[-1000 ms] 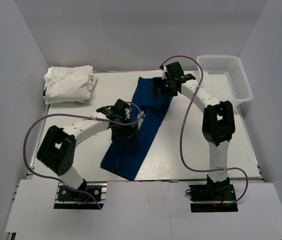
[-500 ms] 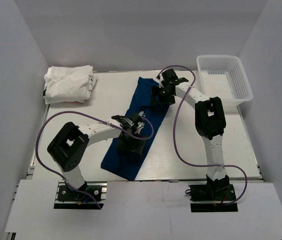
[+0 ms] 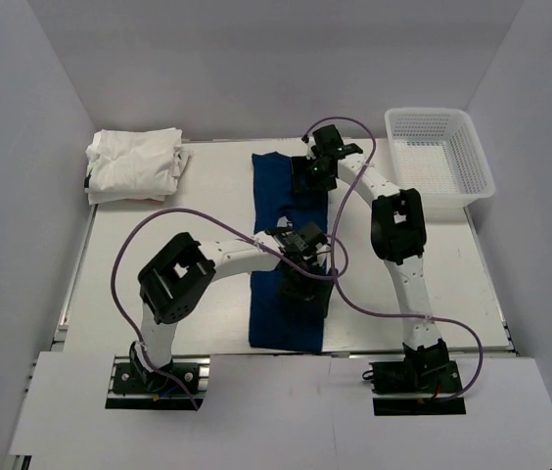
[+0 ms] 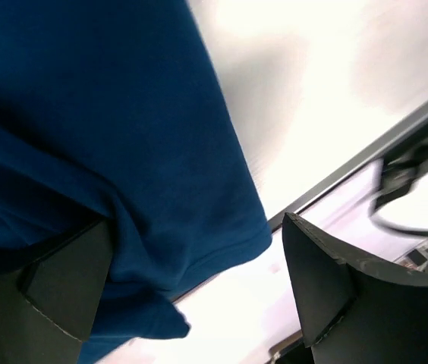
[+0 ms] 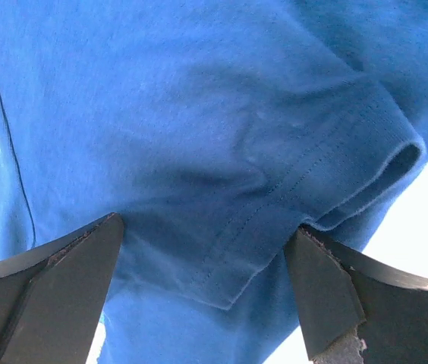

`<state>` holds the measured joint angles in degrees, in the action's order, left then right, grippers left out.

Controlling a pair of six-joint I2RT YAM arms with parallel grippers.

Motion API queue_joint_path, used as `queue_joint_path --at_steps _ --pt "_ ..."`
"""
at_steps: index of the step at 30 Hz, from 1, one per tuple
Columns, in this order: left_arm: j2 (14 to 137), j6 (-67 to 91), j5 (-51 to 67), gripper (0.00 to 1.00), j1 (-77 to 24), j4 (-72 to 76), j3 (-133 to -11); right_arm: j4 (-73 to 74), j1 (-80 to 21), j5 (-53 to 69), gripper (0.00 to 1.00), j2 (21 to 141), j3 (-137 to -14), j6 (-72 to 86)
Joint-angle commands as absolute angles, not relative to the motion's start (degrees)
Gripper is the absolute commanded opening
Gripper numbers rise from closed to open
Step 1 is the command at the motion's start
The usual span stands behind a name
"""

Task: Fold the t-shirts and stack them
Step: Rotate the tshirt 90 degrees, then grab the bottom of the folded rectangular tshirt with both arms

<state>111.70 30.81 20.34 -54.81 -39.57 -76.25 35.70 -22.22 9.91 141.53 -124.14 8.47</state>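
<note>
The left gripper draws back and sideways onto the stack-side corner of the t-shirt's hem next. That corner lies toward my base and to the gripper's left in the top view.
The dark navy t-shirt [image 3: 283,318] lies as a long narrow strip running from the back of the table toward the front edge. My left gripper [image 3: 302,282] is low over the strip's middle. In the left wrist view its jaws [image 4: 197,227] stand wide apart, with the shirt's hem [image 4: 108,114] draped by the left finger. My right gripper [image 3: 311,176] is over the strip's far end. Its jaws [image 5: 206,227] are open wide astride a sleeve of the shirt [image 5: 199,114]. The white folded shirts [image 3: 134,163] are stacked at the back left.
A white mesh basket [image 3: 441,127] stands at the back right corner. The table's front edge [image 3: 286,351] lies just beyond the strip's near end. The purple cables of both arms loop above the table near the shirt.
The shirt has swung from a diagonal to nearly straight front to back. My left gripper moved right and toward the front; my right gripper moved left at the far end.
</note>
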Motion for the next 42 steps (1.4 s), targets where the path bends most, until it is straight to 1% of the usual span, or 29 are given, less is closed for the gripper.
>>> queue_joint_path --at_steps 1,4,7,10,11,12,13,14,16,17,18,19,20,21,22,24,25,27,28,29,31,32,33,35,37,39,42 --pt "114.26 34.18 22.59 1.0 -56.68 -34.01 -79.45 33.93 -19.69 10.1 0.9 144.32 -125.59 5.02" --pt "113.65 34.71 19.79 1.0 -57.22 -36.12 -81.73 35.59 -19.16 14.57 0.9 143.01 -127.17 4.05" --pt "110.84 34.72 15.49 1.0 -57.22 -40.24 -83.23 35.25 -19.34 17.48 0.9 137.74 -125.87 3.43" --pt "104.35 34.1 12.06 1.0 -57.74 -41.57 -82.36 34.46 -19.16 18.01 0.9 130.71 -122.54 5.18" --pt "102.33 34.97 12.04 1.0 -58.53 -41.57 -80.0 31.15 -19.16 17.93 0.9 128.61 -119.3 6.4" --pt "100.22 35.68 11.17 1.0 -59.06 -42.09 -78.68 29.46 -18.99 16.8 0.9 121.88 -114.57 7.63" --pt "98.11 36.55 9.33 1.0 -59.06 -43.06 -77.27 27.79 -18.98 16.27 0.9 119.64 -111.91 7.99" --pt "94.0 38.56 8.53 1.0 -59.06 -43.68 -74.21 23.34 -18.98 15.74 0.9 114.57 -104.14 8.52" --pt "90.19 40.77 5.11 1.0 -59.59 -45.95 -71.03 21.45 -19.07 12.58 0.9 107.25 -98.73 11.67" --pt "86.35 43.74 3.88 1.0 -59.59 -46.84 -67.36 19.79 -19.07 11.87 0.9 102.01 -95.83 12.39" --pt "84.39 45.51 1.43 1.0 -59.59 -47.8 -65.58 16.99 -19.25 9.69 0.9 96.56 -85.71 14.65" --pt "82.37 47.27 0.54 1.0 -59.59 -49.47 -61.74 16.01 -19.25 9.15 0.9 91.02 -82.39 15.46" --pt "80.35 50.24 0.01 1.0 -59.59 -49.48 -59.7 14.78 -19.51 9.23 0.9 88.36 -75.83 16.25" --pt "75.63 52.01 -1.13 1.0 -59.59 -49.48 -57.5 14.5 -19.77 9.4 0.9 83.28 -69.85 17.04" --pt "73.15 53.77 -1.14 1.0 -59.59 -49.48 -52.43 15.02 -19.86 9.32 0.9 77.84 -64.22 20.88" --pt "68.31 57.47 0.25 1.0 -58.19 -46.42 -46.79 16.95 -20.82 12.11 0.9 72.54 -58.3 23.98" --pt "64.29 58.44 0.26 1.0 -58.18 -44.67 -41.45 18.18 -21.0 13.26 0.9 65.81 -51.05 25.56" --pt "61.97 59.58 2.1 1.0 -58.18 -38.43 -37.63 20.55 -22.75 16.94 0.9 60.33 -46.95 26.89" --pt "61.96 59.59 2.98 1.0 -58.18 -36.15 -35.18 24.83 -23.37 18.79 0.9 57.33 -41.54 28.11" --pt "61.96 59.59 3.6 1.0 -58.18 -32.64 -34.46 25.92 -25.47 21.24 0.9 56.09 -39.74 29.17" --pt "64.94 57.93 5.27 1.0 -58.18 -29.81 -33.93 29.95 -26.71 22.32 0.9 51.09 -33.17 30.75" --pt "66.78 57.31 6.58 1.0 -58.71 -28.84 -34.62 31.45 -28.81 23.72 0.9 48.8 -31.66 34.42" --pt "71.06 56.09 7.2 1.0 -59.23 -28.22 -36.11 31.55 -29.44 24.86 0.9 48.08 -28.07 35.67" --pt "74.95 55.55 8.87 1.0 -59.24 -27.69 -36.65 27.45 -32.76 28.37 0.9 45.62 -21.56 41.72" --pt "78.38 55.02 8.88 0.98 -59.24 -25.15 -35.6 23.84 -34.09 28.13 0.9 44.65 -19.26 44.19" --pt "79.01 55.02 10.63 0.95 -59.24 -23.39 -34.99 24.6 -36.99 26.02 0.9 46.22 -20.12 43.51" --pt "79.63 55.02 10.63 0.91 -59.24 -21.89 -34.28 22.6 -40.16 25.31 0.9 52.8 -20.39 43.5"
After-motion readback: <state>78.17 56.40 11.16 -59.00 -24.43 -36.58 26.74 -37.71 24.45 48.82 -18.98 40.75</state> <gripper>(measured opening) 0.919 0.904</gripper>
